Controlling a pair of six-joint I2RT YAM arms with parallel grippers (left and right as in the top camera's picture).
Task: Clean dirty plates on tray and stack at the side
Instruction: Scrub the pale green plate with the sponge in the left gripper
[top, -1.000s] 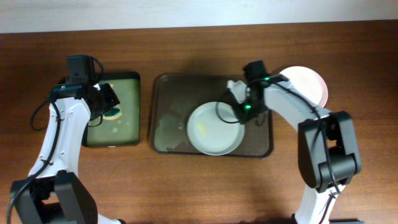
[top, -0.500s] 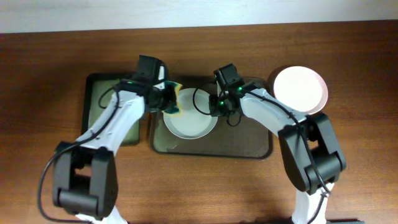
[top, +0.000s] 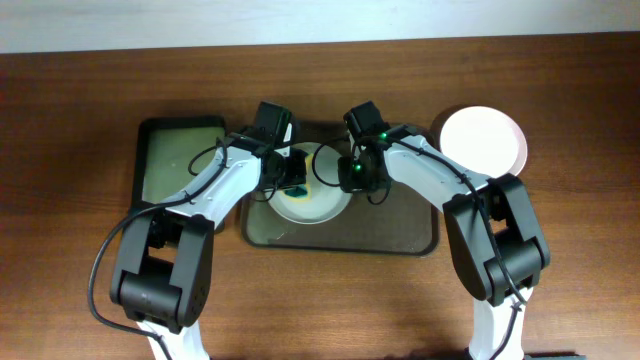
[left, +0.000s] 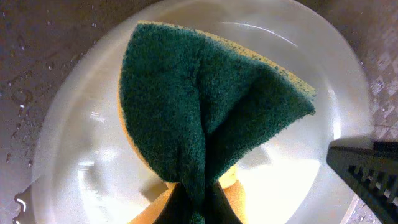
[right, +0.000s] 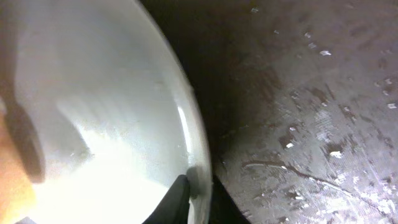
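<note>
My left gripper should next lift, carry the sponge to the left in the overhead view, and lower and release it in the smaller black tray (top: 172, 168), which has free room.
A white plate (top: 318, 201) lies on the dark brown tray (top: 400, 235), near its back left. My left gripper (top: 294, 178) is shut on a green and yellow sponge (left: 205, 112) and presses it onto the plate (left: 81, 155). My right gripper (top: 352, 176) is shut on the plate's right rim (right: 198, 155), one finger inside and one outside. A second white plate (top: 482, 140) sits on the table to the right of the tray.
A smaller black tray with a greenish inside (top: 180, 170) stands left of the brown tray. The brown tray's floor is wet, with droplets (right: 311, 124). A white wall edge runs along the back of the table.
My left gripper has moved right with the sponge, from the plate's left rim onto its middle. The right gripper has kept its hold on the rim.
</note>
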